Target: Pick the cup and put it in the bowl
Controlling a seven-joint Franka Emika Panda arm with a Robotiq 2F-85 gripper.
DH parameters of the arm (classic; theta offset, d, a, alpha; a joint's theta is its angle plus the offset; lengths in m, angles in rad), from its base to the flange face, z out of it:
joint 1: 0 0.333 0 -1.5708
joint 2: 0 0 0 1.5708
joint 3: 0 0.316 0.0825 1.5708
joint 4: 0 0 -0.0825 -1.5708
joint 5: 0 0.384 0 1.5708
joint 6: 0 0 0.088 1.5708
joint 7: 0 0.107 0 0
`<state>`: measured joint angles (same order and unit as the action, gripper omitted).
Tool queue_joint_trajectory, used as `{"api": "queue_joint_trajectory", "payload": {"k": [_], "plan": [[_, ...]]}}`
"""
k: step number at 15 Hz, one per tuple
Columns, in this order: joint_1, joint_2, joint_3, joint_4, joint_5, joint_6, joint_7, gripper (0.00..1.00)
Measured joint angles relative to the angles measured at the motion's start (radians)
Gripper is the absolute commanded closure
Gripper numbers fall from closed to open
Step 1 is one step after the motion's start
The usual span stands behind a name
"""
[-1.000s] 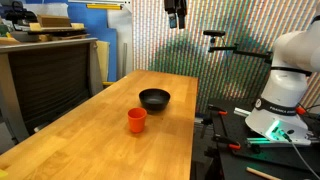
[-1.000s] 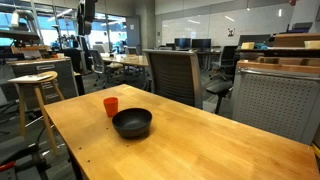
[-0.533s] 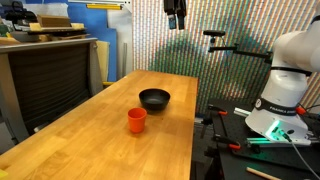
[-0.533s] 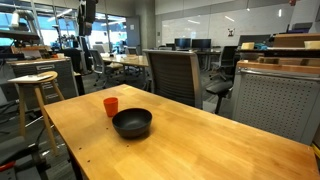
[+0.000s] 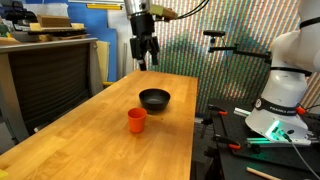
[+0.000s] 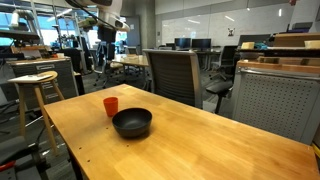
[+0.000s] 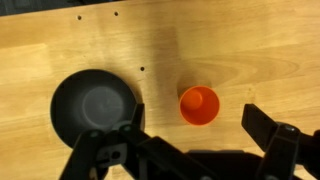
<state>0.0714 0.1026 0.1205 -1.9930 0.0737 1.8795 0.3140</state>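
The cup stands below my open gripper with its opening facing up, so my gripper should come down to it next and close across the cup's rim nearest the bowl.
The small orange-red cup stands upright on the wooden table, beside the black bowl. Both show in the other exterior view, cup and bowl, and from above in the wrist view, cup right of the bowl. They stand a little apart. My gripper hangs high above the table, well above the bowl and cup, fingers pointing down. It is open and empty. In an exterior view it shows at the upper left.
The wooden table runs long, with edges on both sides. A grey cabinet stands beside it. Office chairs and a wooden stool stand by the table. The robot base is past the table's end.
The arm has swung in and come down from the top of the frame; my gripper now hangs over the bowl and cup. Cup and bowl have not moved.
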Motion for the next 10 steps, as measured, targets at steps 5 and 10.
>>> {"api": "queue_joint_trajectory", "payload": {"k": [5,10], "plan": [[0.043,0.211,-0.007,0.1,-0.001,0.066,0.075,0.0],[0.061,0.295,-0.038,0.115,-0.009,0.07,0.144,0.0]]}}
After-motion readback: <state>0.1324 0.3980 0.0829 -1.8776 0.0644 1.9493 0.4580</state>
